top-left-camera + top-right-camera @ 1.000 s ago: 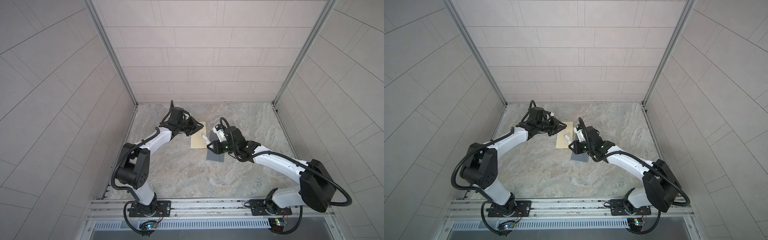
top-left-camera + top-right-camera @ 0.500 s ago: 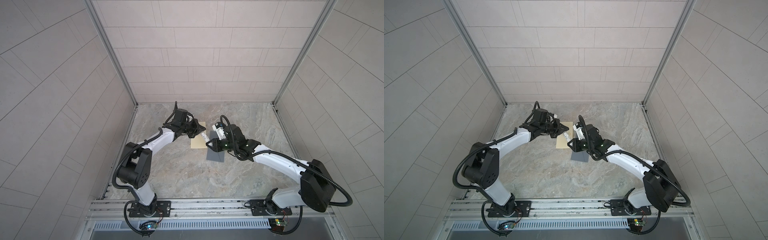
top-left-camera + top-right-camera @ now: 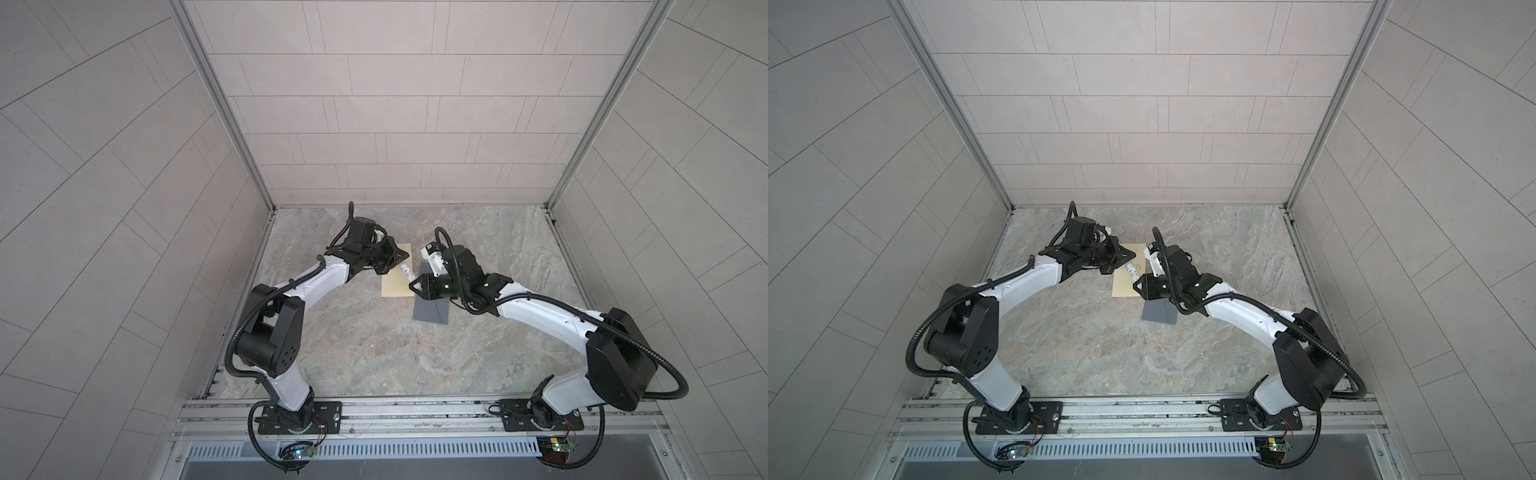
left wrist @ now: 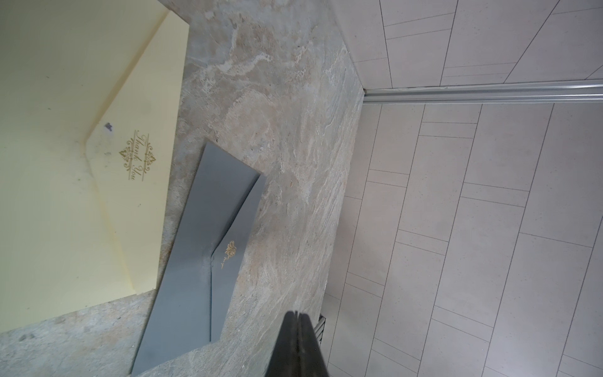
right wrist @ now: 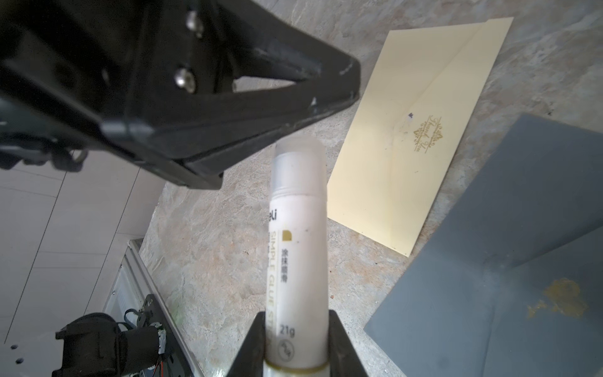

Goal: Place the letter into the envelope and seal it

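Note:
My right gripper moves down to the grey envelope's edge beside the cream one next and releases the white glue stick, since its cap is on.
A cream envelope lies flat on the marble table, its "Thank You" flap folded shut. A grey envelope with a gold print lies beside it, one corner at the cream one's edge. No loose letter shows. My right gripper is shut on a white glue stick, held above the cream envelope with its translucent cap on. My left gripper is shut and empty, its fingers right beside the cap.
Tiled walls close in the table at the back and on both sides, with aluminium posts at the corners. The mounting rail with both arm bases runs along the front edge.
My left gripper has closed and moved right, up to the capped end of the glue stick. The right gripper has kept its hold on the stick, shifting only slightly.

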